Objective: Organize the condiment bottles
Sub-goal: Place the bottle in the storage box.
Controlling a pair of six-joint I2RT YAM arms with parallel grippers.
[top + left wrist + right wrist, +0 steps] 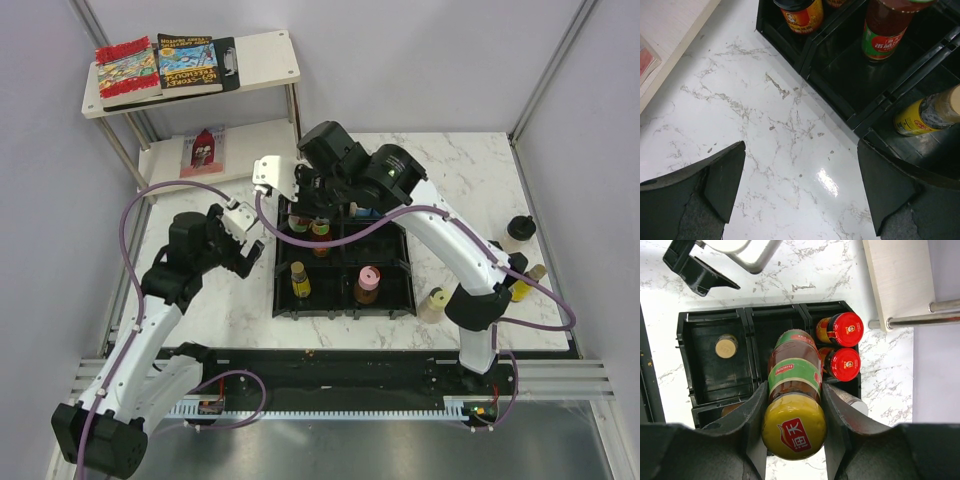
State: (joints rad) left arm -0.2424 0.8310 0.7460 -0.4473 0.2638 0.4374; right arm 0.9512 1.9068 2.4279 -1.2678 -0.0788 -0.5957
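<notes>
The tray's section below my right gripper, beside the red-capped jars, has room on its bare bottom, so it should go down next and release the sauce bottle (794,412) there.
My right gripper (792,390) is shut on a yellow-capped sauce bottle (794,412) with a green label, held upright over the black compartmented tray (702,377). Beside it in the tray stand two red-capped jars (846,330) and a silver-capped bottle (852,401); a cream-capped bottle (726,346) stands in another compartment. In the top view the right gripper (312,195) is over the tray's far left part. My left gripper (245,255) is open and empty just left of the tray (345,308); its wrist view shows bare marble between the fingers (715,175). A pink-capped bottle (367,283) stands in the tray's near row.
Loose bottles stand right of the tray: a cream one (433,303), a black-capped one (518,230), a yellow one (525,283). A two-level white shelf (265,60) with colourful books (160,68) stands at the far left. Cage posts frame the table.
</notes>
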